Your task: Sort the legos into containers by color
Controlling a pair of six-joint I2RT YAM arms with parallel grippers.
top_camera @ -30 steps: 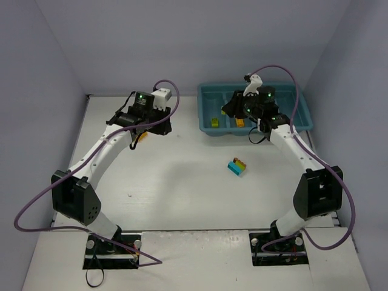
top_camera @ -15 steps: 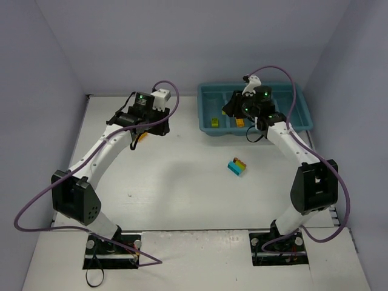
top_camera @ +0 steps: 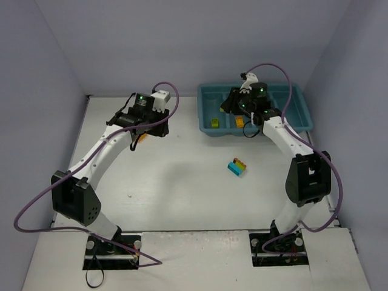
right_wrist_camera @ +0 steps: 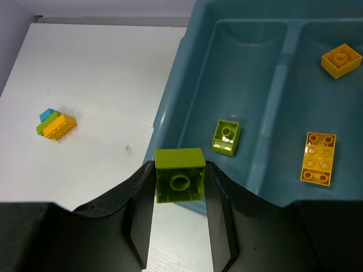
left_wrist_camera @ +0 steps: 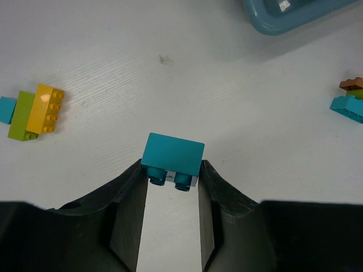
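I will lower my right gripper toward the left in the top view into the teal tray's end container [top_camera: 213, 110] [right_wrist_camera: 229, 96] next and let go of the green lego, because another green one is there.
My left gripper [left_wrist_camera: 172, 167] is shut on a cyan-blue lego [left_wrist_camera: 173, 156] and holds it above the white table. My right gripper [right_wrist_camera: 180, 170] is shut on a green lego [right_wrist_camera: 180, 174], hollow underside toward the camera, over the near rim of the teal tray [right_wrist_camera: 176, 102] by its leftmost container. That container holds one green lego [right_wrist_camera: 226, 137]. The container beside it holds two orange legos [right_wrist_camera: 320, 158]. A multicoloured clump [top_camera: 237, 167] lies in the middle of the table. Another clump [left_wrist_camera: 31, 110] lies to the left of my left gripper.
The tray [top_camera: 306, 118] stands at the back right of the table, against the right wall. The left arm [top_camera: 109, 145] arches over the back left of the table. Purple cables loop from both wrists.
The right arm has swung farther back and left over the tray with the green lego. The left arm and its cyan-blue lego have stayed put.
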